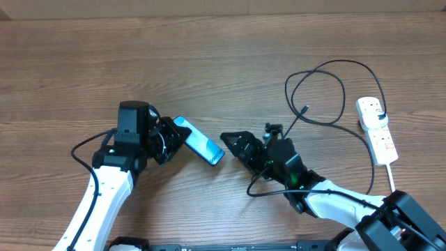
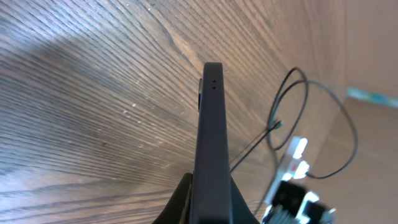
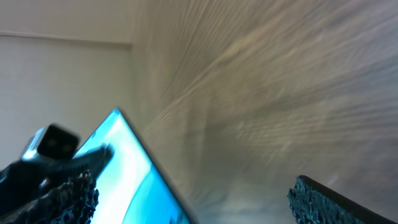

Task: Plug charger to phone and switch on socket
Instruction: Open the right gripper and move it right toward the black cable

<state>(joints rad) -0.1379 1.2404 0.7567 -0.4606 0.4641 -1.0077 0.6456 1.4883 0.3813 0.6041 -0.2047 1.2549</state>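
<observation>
I should bring my right gripper away from the phone (image 1: pixel 200 142), rightward in the overhead view, and lower it onto the cable behind its connector tip (image 1: pixel 297 119), which lies free.
My left gripper (image 1: pixel 174 137) is shut on the phone (image 1: pixel 200 142), a slim handset with a light blue screen, and holds it by one end, tilted, over the wooden table. In the left wrist view the phone (image 2: pixel 212 137) shows edge-on between the fingers (image 2: pixel 210 208). My right gripper (image 1: pixel 230 142) is open and empty, just right of the phone's free end; its wrist view shows the blue screen (image 3: pixel 134 177) between the spread fingers (image 3: pixel 193 208). The charger (image 1: pixel 317 87), a thin black looped cable, lies at the right, with its connector tip (image 1: pixel 305 109) free on the table. The white socket (image 1: pixel 377 130) lies at the far right.
The charger loop (image 2: pixel 311 124) and the socket (image 2: pixel 293 155) lie beyond the phone in the left wrist view. A thick white cord (image 1: pixel 390 178) runs from the socket toward the front edge. A thicker black arm cable (image 1: pixel 83 150) hangs by the left arm.
</observation>
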